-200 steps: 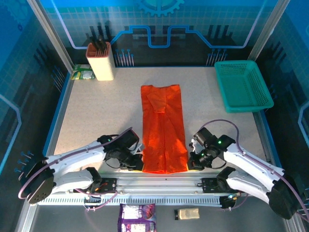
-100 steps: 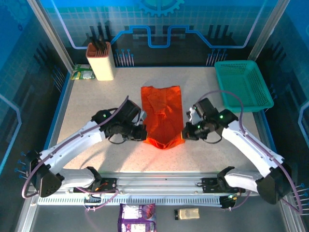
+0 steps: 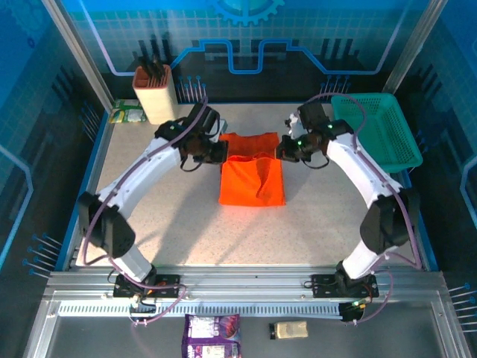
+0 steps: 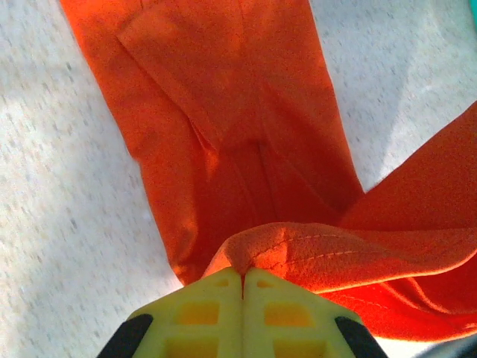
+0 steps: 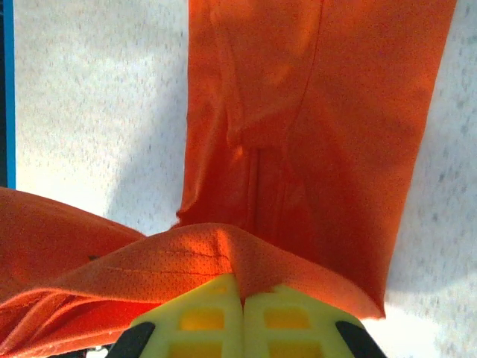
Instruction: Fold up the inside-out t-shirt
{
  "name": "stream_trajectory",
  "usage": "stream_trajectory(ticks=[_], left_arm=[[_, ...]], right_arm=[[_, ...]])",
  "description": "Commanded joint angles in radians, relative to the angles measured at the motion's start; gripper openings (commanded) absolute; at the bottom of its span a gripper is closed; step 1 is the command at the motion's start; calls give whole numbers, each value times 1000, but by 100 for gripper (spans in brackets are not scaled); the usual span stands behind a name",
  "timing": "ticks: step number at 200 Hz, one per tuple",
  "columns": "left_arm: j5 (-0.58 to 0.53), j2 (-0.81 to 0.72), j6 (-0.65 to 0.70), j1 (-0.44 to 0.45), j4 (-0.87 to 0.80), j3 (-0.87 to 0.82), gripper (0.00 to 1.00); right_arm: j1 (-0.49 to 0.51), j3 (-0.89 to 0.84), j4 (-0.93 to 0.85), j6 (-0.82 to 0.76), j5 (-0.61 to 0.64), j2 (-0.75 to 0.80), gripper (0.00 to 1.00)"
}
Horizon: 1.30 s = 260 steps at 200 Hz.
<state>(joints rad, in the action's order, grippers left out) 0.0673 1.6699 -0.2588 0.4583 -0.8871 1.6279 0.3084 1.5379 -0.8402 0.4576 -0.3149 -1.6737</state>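
A piece of the t-shirt's lower layer is still uncovered beyond the hem, so I will next move my left gripper outward to that layer's far edge (image 3: 231, 136) and let go of the hem.
The inside-out t-shirt (image 3: 252, 179) is bright orange-red and lies doubled over in the middle of the table, its near half carried over the far half. My left gripper (image 3: 220, 151) is shut on the hem at the shirt's left corner, and the pinched hem (image 4: 298, 250) bunches just above its yellow fingertips (image 4: 209, 298). At the right corner my right gripper (image 3: 282, 151) is shut on the same hem (image 5: 209, 253). Both hold the edge high above the lower layer (image 5: 328, 112), which lies flat on the table.
A teal mesh basket (image 3: 373, 130) stands at the back right, close to the right arm. A beige holder with dark tools (image 3: 155, 93) and a small green packet (image 3: 125, 112) sit at the back left. A purple packet and a small beige object with a black end lie below the front rail.
Both grippers have carried the shirt's near hem from the front edge up the table to the far end, folding the shirt in half. Both stayed shut on the cloth.
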Motion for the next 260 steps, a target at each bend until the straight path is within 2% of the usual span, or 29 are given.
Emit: stream_trajectory(ticks=[1,45,75,134,138,145,159,169,184,214,260], left_arm=[[-37,97,94,-43,27,102,0],[-43,289,125,-118,64,261,0],[-52,404,124,-155,87,350,0],[-97,629,122,-205,113,551,1],[-104,640,120,-206,122,562,6],[-121,654,122,-209,148,567,14],[-143,669,117,-220,195,570,31],[-154,675,101,-227,207,582,36],[-130,665,82,-231,209,601,39],[14,666,98,-196,275,604,40],[92,866,124,-159,244,800,31]], right_arm=[[-36,124,21,-42,-36,-112,0],[-79,356,32,-49,-44,-353,0],[-97,461,99,-12,-69,-489,0],[-125,610,244,56,-41,-692,0],[-127,605,267,62,-36,-698,0],[-133,586,331,78,-38,-705,9],[-152,545,467,133,-76,-715,44],[-168,561,467,165,-98,-726,53],[-173,534,463,161,-98,-686,56],[-152,383,479,161,-129,-550,56],[-56,43,557,240,-228,-363,54]])
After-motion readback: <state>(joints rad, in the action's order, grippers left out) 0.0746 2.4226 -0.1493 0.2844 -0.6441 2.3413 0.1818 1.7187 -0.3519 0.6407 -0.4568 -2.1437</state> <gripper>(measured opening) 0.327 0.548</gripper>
